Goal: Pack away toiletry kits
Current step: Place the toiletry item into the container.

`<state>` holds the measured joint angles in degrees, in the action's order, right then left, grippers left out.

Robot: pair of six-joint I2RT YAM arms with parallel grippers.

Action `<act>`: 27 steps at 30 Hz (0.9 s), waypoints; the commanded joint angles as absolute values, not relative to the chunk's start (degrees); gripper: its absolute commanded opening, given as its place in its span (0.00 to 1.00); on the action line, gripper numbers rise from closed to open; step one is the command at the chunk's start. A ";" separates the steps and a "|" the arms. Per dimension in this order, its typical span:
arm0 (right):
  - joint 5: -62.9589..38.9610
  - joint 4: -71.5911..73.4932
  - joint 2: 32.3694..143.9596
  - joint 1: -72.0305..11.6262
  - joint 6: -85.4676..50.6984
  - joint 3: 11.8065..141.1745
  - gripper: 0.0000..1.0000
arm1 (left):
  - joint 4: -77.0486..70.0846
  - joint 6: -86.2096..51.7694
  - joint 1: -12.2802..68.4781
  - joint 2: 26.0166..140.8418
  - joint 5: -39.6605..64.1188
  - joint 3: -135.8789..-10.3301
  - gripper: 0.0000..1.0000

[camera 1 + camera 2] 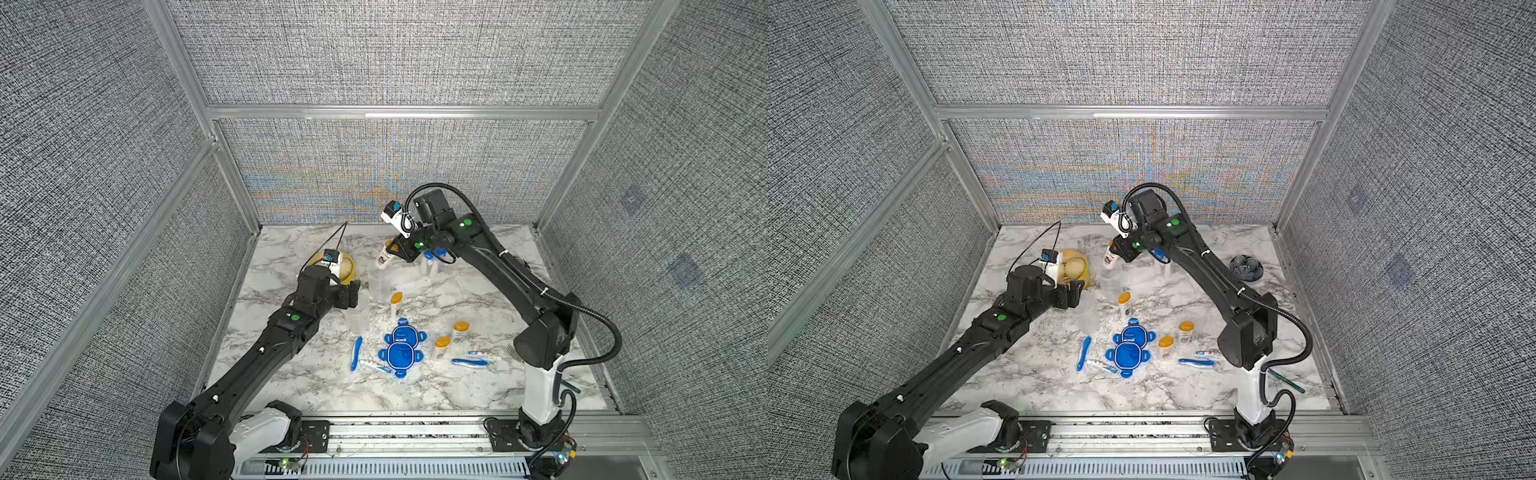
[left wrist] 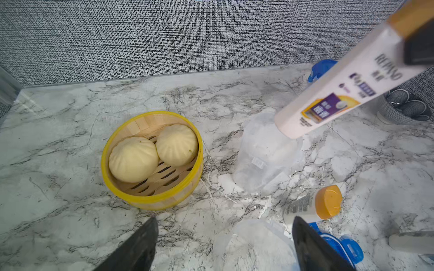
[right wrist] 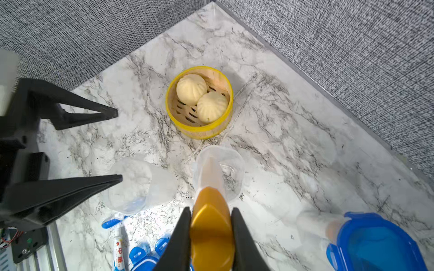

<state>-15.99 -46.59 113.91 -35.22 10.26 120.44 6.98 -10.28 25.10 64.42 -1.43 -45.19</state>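
The bottle's base hangs at the opening of the open clear tub [image 1: 381, 277] [image 3: 231, 175], so my right gripper should next lower it inside, down and toward the steamer, and release the bottle's cap.
My right gripper [image 3: 211, 211] is shut on the orange cap of a white bottle [image 1: 383, 257], held tilted, base down. The bottle's base [image 2: 291, 126] hangs at the mouth of an open clear tub [image 3: 220, 173]. My left gripper [image 2: 224, 220] is open beside a second open clear tub [image 3: 138, 185], whose rim [image 2: 258, 234] shows between the fingers, nearer one of them. A third tub with a blue clip lid [image 3: 375, 241] stands closed by the right arm. Three more bottles [image 1: 396, 305] [image 1: 460, 331] [image 1: 441, 347], two blue toothbrushes [image 1: 356, 353] [image 1: 469, 362] and toothpaste tubes [image 1: 376, 366] [image 1: 482, 355] sit on the table.
Two loose blue lids [image 1: 401, 347] lie overlapping mid-table. A yellow bamboo steamer [image 2: 152, 199] with two buns stands near the back wall, beside the left gripper. A dark bowl [image 1: 1246, 268] sits at the back right. Grey walls enclose the marble table [image 1: 316, 386].
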 commanded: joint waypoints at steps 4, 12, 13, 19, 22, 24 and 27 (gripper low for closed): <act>-14.72 -48.26 117.43 -35.79 8.67 122.78 0.13 | 4.83 -9.61 24.94 65.03 1.00 -44.64 0.88; -12.27 -48.93 123.00 -37.68 7.71 125.20 0.14 | 4.93 -9.76 24.87 64.12 1.40 -43.15 0.88; -12.07 -48.95 123.80 -37.88 7.60 125.48 0.14 | 4.83 -9.85 24.84 64.16 1.56 -43.05 0.88; -10.63 -49.81 128.28 -39.01 7.03 127.68 0.15 | 4.57 -9.91 24.83 64.56 1.77 -43.03 0.88; -10.39 -50.34 129.88 -39.24 6.86 128.96 0.17 | 4.57 -9.91 24.83 64.61 1.77 -42.90 0.88; -10.29 -50.76 131.25 -39.35 6.77 129.99 0.19 | 4.48 -9.85 24.86 64.60 1.74 -42.82 0.88; -10.28 -51.56 132.69 -39.39 6.76 131.42 0.21 | 4.48 -9.82 24.86 64.52 1.45 -42.66 0.88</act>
<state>-10.46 -50.43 132.00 -39.29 7.27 130.21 6.02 -10.09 24.97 64.53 1.52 -42.83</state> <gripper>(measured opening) 0.241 0.880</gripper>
